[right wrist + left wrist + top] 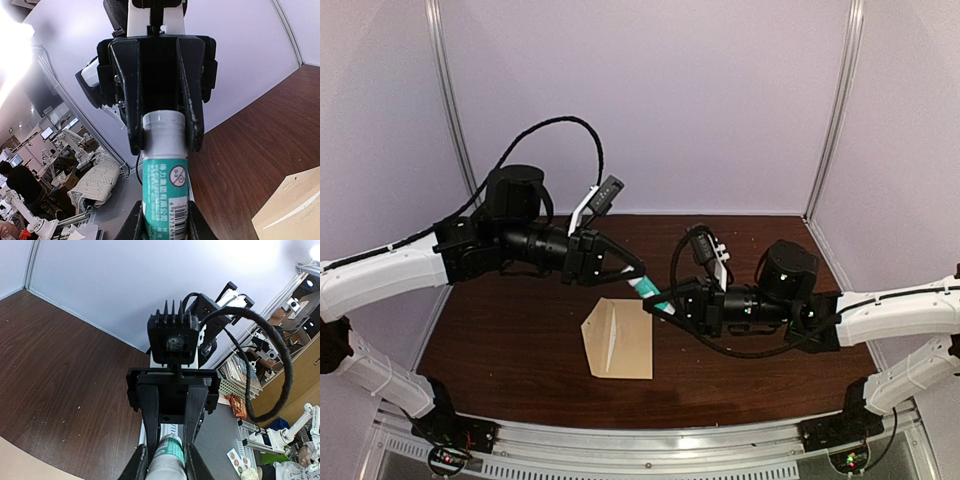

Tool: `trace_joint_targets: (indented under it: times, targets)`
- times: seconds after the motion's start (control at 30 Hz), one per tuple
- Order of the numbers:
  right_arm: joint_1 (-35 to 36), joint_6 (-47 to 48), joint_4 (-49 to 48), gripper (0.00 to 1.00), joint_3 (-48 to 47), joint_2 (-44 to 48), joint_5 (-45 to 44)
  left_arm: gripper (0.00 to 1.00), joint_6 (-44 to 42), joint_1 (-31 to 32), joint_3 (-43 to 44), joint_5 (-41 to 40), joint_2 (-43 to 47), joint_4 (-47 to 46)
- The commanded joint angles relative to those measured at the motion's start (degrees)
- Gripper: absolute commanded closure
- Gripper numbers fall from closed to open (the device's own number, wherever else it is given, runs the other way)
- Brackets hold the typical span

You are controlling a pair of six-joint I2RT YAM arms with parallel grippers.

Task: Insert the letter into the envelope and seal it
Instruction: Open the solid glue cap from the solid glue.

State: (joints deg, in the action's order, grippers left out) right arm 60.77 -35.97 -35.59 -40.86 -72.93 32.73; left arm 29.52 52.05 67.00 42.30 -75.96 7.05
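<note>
The left gripper pulls the cap away next, lowers it fingers down beside the envelope's pointed flap and releases it, since the tabletop (541, 353) there is bare.
A glue stick (650, 293) with a teal label and white cap hangs in the air between both arms, above the table. My left gripper (640, 281) is shut on its white cap end (162, 130). My right gripper (660, 306) is shut on the teal labelled body (164, 200). In the left wrist view the stick (167, 460) sits between my left gripper's (167, 469) fingers, facing the right gripper's body (172, 390). The tan envelope (618, 340) lies flat on the table just below and in front of the stick, also seen in the right wrist view (295, 210). The letter shows as a white strip in the envelope's opening.
The dark brown wooden table (510, 340) is boxed in by pale walls at the back and sides. A metal rail (650, 440) runs along the near edge, where the arm bases stand. Both arms meet over the middle of the table.
</note>
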Motion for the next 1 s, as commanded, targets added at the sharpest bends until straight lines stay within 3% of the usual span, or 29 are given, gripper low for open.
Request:
trace_joint_targets:
  times: [0.0,0.43,0.57,0.7,0.77,0.87,0.97]
  targets:
    - [0.0,-1.5,2.3,0.96,2.2,2.6,-0.7,0.98,-0.7,-1.8,0.2,-3.3,3.3,-3.6]
    - [0.0,-1.4,3.2,0.97,3.0,3.2,-0.3,0.99,0.7,-3.1,0.0,-5.1,4.0,-4.1]
    - [0.0,-0.8,4.3,0.98,3.5,4.9,-4.2,0.99,1.0,-5.5,-2.6,-8.2,4.9,-2.6]
    - [-0.1,2.0,14.1,0.98,-0.7,7.8,-14.0,0.97,4.9,-12.8,-6.1,-21.2,6.0,6.4]
    - [-0.2,3.2,25.7,0.98,-8.4,8.1,-20.0,0.97,6.7,-15.1,-6.5,-32.5,6.5,15.7]
    - [-0.3,3.8,34.0,0.96,-18.2,8.0,-26.8,0.96,8.7,-16.7,-6.2,-44.8,6.0,27.9]
    - [-0.4,4.8,36.0,0.95,-23.1,8.0,-32.0,0.96,11.9,-16.9,-7.4,-48.7,4.9,33.1]
